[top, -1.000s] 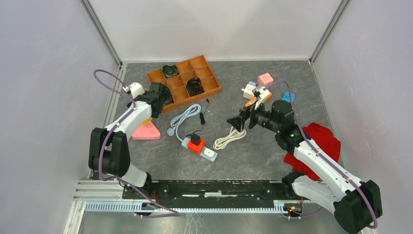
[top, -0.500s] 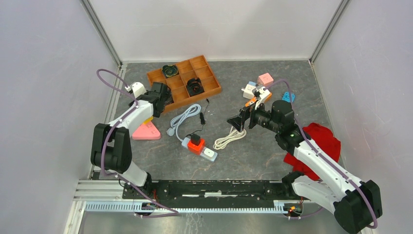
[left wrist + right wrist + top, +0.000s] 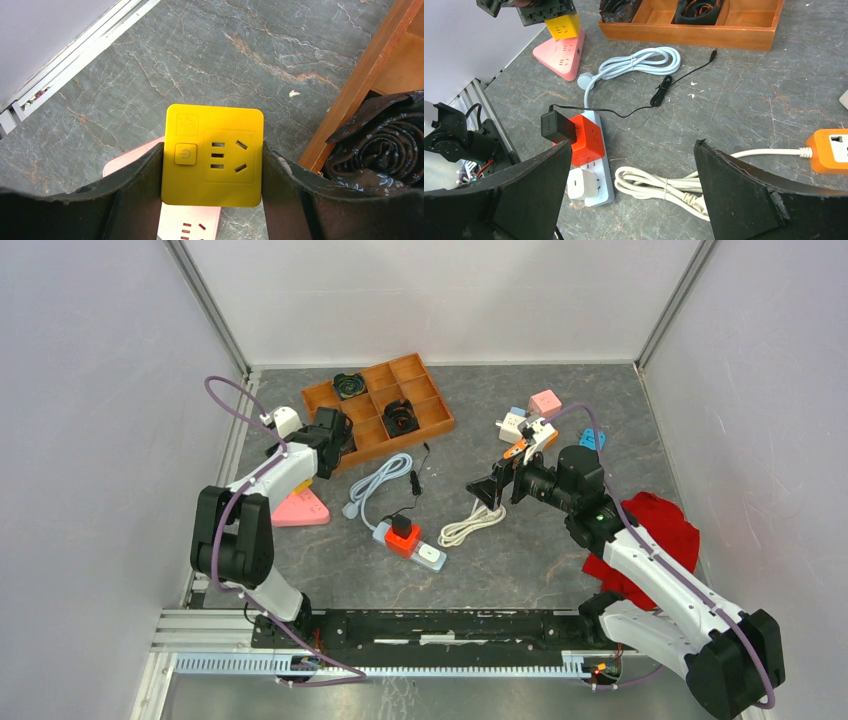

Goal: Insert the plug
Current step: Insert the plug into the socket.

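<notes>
My left gripper lowers the yellow adapter down onto the far end of the pink power strip (image 3: 305,494) next and releases it there, since the adapter still hangs above it.
My left gripper (image 3: 212,150) is shut on a yellow square plug adapter (image 3: 212,155), its socket face and power button toward the camera and its prongs hidden. It hangs just above a pink triangular power strip (image 3: 192,222) lying at the left of the table (image 3: 298,508). The right wrist view shows the same yellow adapter (image 3: 564,26) over that pink strip (image 3: 561,55). My right gripper (image 3: 634,145) stands wide open above the table, holding nothing, over a coiled white cord (image 3: 659,185).
A grey power strip (image 3: 405,537) carries an orange cube, a black adapter and a white charger. A wooden tray (image 3: 440,422) stands at the back, right beside the left gripper. Small adapters (image 3: 530,415) and a red cloth (image 3: 650,540) lie at the right.
The left arm has edged slightly toward the back right with the yellow adapter still in its grip. The right arm has not moved.
</notes>
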